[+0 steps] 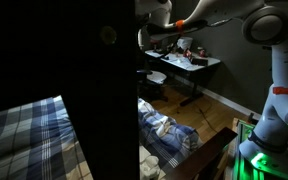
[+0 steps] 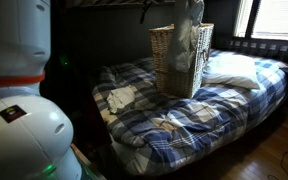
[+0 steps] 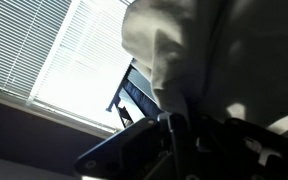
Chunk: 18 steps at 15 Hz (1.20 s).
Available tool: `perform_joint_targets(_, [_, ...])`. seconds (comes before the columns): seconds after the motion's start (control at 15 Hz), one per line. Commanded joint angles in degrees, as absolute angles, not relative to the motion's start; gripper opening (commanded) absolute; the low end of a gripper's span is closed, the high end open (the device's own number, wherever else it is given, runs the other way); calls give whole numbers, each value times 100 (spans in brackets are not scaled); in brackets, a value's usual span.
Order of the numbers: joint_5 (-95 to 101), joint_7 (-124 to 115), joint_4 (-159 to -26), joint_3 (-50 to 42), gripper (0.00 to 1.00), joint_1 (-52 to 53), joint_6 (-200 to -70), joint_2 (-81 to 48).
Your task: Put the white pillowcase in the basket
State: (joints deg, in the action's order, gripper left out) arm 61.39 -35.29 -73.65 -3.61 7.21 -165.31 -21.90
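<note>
The pillowcase still hangs at the basket's open top (image 2: 181,29), so I will bring my gripper down to it and release the pillowcase at the basket's rim next.
A tall wicker basket (image 2: 174,65) stands upright on the bed with the blue plaid blanket (image 2: 184,115). The white pillowcase (image 2: 191,32) hangs from above, its lower end below the basket's rim, in front of its near side. In the wrist view my gripper (image 3: 174,125) is shut on the pillowcase (image 3: 174,45), which fills the upper right of that view. In an exterior view my arm (image 1: 219,15) reaches to the left and the gripper is hidden behind a dark panel.
A white pillow (image 2: 232,70) lies next to the basket near the window. Another white cloth (image 2: 120,97) lies on the blanket. The bright window blinds (image 3: 79,60) are close. A desk (image 1: 189,62) and clutter on the floor (image 1: 169,130) stand beside the bed.
</note>
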Motion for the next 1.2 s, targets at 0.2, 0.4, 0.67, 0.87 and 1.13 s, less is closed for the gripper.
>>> perform_joint_targets(0.2, [6537, -4396, -6178, -607, 2, 1116, -16526, -3464])
perform_joint_targets(0.4, [6346, -4389, -6013, -570, 2, 1156, -16244, -3756])
perform_joint_targets(0.67, [6101, -4396, -5921, -438, 2, 1131, -15836, -3984])
perform_joint_targets(0.87, [5806, -4258, -5978, -273, 2, 1098, -15402, -4018])
perform_joint_targets(1.13, [5393, -3845, -6036, -10, 33, 1076, -14938, -3938])
